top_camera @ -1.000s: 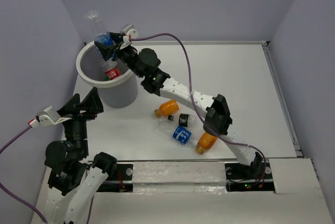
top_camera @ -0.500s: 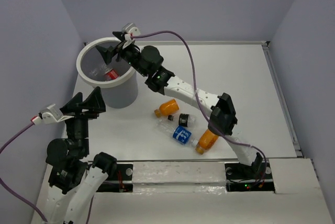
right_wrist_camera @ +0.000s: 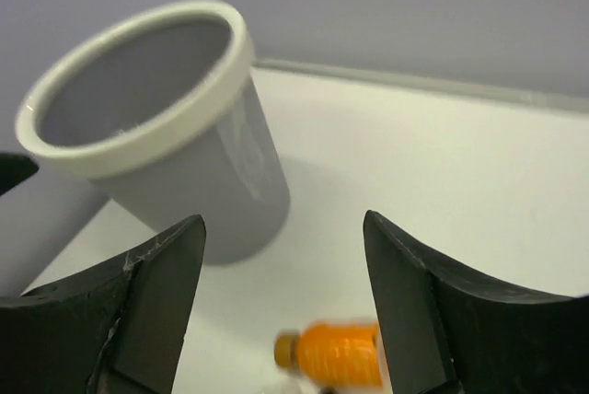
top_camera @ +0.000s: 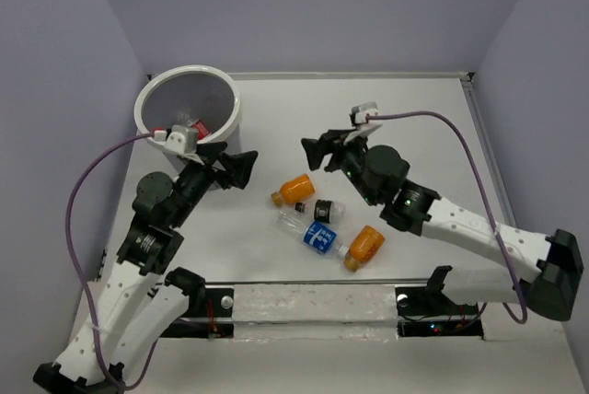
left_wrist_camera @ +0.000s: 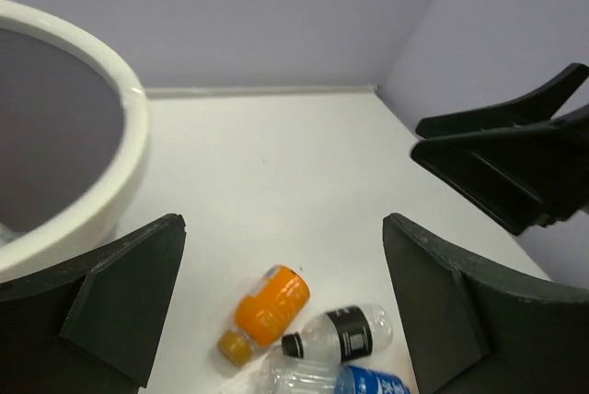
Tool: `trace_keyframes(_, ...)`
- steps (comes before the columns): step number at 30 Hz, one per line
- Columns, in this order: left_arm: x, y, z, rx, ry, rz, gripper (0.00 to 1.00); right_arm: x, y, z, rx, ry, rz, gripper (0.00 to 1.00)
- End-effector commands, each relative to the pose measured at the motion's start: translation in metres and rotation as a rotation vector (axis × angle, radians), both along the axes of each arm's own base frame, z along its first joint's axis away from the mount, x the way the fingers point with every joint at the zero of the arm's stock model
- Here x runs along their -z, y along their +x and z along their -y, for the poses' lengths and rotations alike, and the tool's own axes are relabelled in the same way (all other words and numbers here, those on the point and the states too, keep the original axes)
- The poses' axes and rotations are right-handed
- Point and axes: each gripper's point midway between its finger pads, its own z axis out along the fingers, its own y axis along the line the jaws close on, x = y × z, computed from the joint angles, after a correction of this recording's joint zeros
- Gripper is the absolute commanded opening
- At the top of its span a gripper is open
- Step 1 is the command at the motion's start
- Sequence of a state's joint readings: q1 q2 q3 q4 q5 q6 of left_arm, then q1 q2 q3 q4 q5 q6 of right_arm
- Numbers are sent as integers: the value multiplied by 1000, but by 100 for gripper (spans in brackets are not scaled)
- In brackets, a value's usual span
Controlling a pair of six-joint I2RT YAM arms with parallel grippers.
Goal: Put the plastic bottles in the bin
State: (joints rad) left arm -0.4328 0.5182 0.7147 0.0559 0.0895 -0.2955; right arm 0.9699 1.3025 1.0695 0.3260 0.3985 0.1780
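Observation:
The orange bottle is nearest the bin [top_camera: 147,104], so my left gripper should next move down and to the right in the top view, onto that orange bottle's wide body [top_camera: 298,189].
The white bin [top_camera: 147,104] stands at the far left, with a red-labelled bottle [top_camera: 190,128] showing inside it. On the table lie an orange bottle [top_camera: 296,189], a black-labelled bottle [top_camera: 323,211], a clear blue-labelled bottle [top_camera: 318,236] and a second orange bottle [top_camera: 365,245]. My left gripper [top_camera: 237,166] is open and empty, just in front of the bin and left of the bottles. My right gripper [top_camera: 317,150] is open and empty, above and behind the first orange bottle. The left wrist view [left_wrist_camera: 283,221] shows the orange bottle [left_wrist_camera: 274,309] and the black-labelled bottle [left_wrist_camera: 345,332] below its fingers.
The right wrist view shows the bin [right_wrist_camera: 241,53] ahead to the left and the orange bottle [right_wrist_camera: 345,353] low between the fingers. A raised edge [top_camera: 465,81] runs along the table's far and right sides. Purple walls enclose the table.
My right gripper let a blue-labelled bottle go over the bin and pulled back to the table's middle. My left arm swung forward from the near left towards the bottles.

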Motion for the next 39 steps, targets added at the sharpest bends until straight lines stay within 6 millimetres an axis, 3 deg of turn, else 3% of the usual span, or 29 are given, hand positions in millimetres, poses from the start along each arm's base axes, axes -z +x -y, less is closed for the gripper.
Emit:
trace_keyframes(1, 13, -5, 57, 306, 70, -57, 98, 88, -31, 63, 132, -21, -286, 77)
trace_keyframes(2, 20, -6, 68, 345, 86, -85, 98, 81, -42, 75, 119, 12, -291, 78)
trace_keyframes(3, 25, -5, 76, 370, 103, -110, 97, 110, -52, 86, 129, -38, -363, 81)
trace_keyframes(6, 62, 5, 98, 364, 238, -235, 91, 118, -70, 109, 140, -26, -403, 86)
trace_keyframes(8, 94, 21, 99, 296, 358, -323, 90, 130, -74, 122, 166, -34, -411, 87)
trace_keyframes(10, 104, 25, 106, 296, 417, -351, 90, 125, -79, 130, 164, -6, -395, 87)
trace_keyframes(11, 121, 27, 112, 318, 465, -384, 91, 127, -81, 131, 159, -5, -395, 87)
trace_keyframes(16, 162, 37, 140, 385, 619, -442, 87, 117, -90, 139, 123, 30, -358, 87)
trace_keyframes(18, 172, 45, 141, 365, 660, -460, 87, 119, -94, 140, 107, 33, -356, 87)
trace_keyframes(19, 191, 48, 139, 365, 717, -495, 88, 120, -96, 138, 90, 33, -359, 87)
trace_keyframes(22, 214, 42, 147, 453, 781, -574, 89, 124, -101, 138, 62, 36, -359, 87)
trace_keyframes(25, 227, 41, 154, 491, 793, -590, 89, 121, -104, 137, 41, 39, -346, 87)
trace_keyframes(28, 246, 53, 145, 420, 854, -629, 91, 122, -108, 133, 1, 33, -337, 87)
trace_keyframes(39, 286, 67, 135, 347, 931, -713, 89, 126, -112, 129, -39, 23, -321, 87)
